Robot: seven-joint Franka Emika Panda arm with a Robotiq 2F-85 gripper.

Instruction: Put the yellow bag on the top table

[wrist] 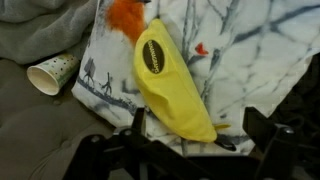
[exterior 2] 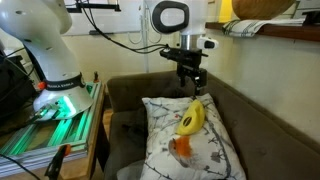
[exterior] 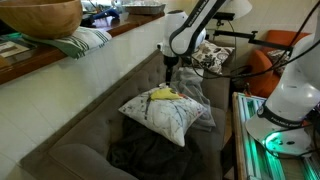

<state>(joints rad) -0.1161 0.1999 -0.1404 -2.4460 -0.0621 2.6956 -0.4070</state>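
Note:
I will next lower my gripper and close on the yellow bag's end away from the orange tuft, still below my two spread fingers.
A yellow banana-shaped bag (exterior: 162,95) lies on a white patterned pillow (exterior: 168,118) on the grey sofa, seen in both exterior views (exterior 2: 191,118). My gripper (exterior: 170,62) hangs a little above the bag (exterior 2: 192,78), open and empty. In the wrist view the bag (wrist: 168,82) lies diagonally on the pillow (wrist: 250,50), its lower tip between my two spread fingers (wrist: 198,128). The top table is the wooden ledge (exterior: 120,35) behind the sofa's back, also visible in an exterior view (exterior 2: 290,32).
A wooden bowl (exterior: 40,15) and a striped cloth (exterior: 85,40) sit on the ledge. A paper cup (wrist: 52,72) lies beside the pillow, and an orange-breasted printed bird (wrist: 125,15) is at its edge. Dark clothes (exterior: 150,150) lie on the sofa. The robot base (exterior 2: 55,85) stands beside it.

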